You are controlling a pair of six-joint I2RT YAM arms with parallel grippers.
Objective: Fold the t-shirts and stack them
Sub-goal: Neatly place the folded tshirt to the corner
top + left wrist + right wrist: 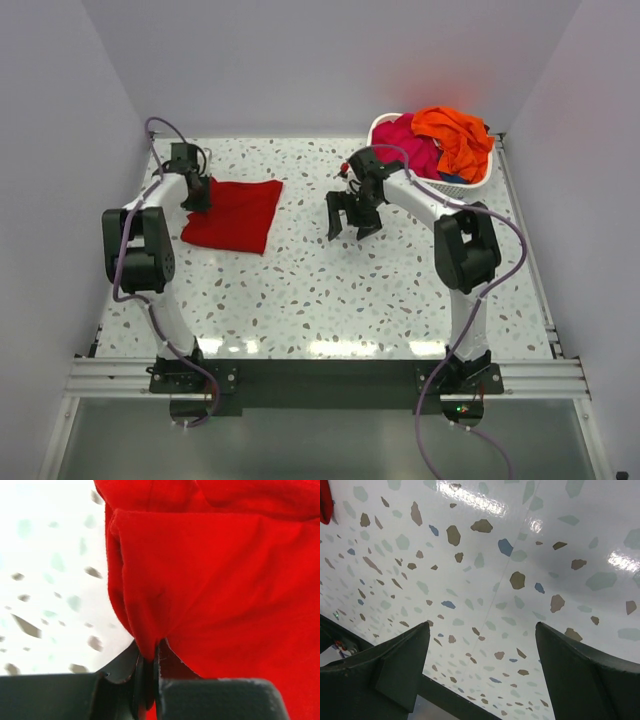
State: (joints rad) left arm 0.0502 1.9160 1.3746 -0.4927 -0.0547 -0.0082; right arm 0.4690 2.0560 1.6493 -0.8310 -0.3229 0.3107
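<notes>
The left gripper drags the folded t-shirt to the left in the top view and outward into the table's back corner [154, 171] next. It releases the t-shirt there, as that spot is bare.
The deep red t-shirt [235, 214] lies folded on the table at the left. My left gripper [197, 196] is shut on its left edge; in the left wrist view the red cloth [215, 580] is pinched between the closed jaws of that gripper [149, 662]. My right gripper [352, 222] is open and empty above bare table in the middle; its view shows only the speckled tabletop between the fingers [480, 645] and a scrap of the red shirt [325, 500]. The magenta-pink t-shirt [405, 145] and the bright orange t-shirt [455, 135] lie heaped in the basket.
The white slatted basket [480, 182] stands at the back right corner. The speckled table [320, 290] is walled by white panels on the left, back and right. A metal rail [320, 375] with both arm bases runs along the near edge.
</notes>
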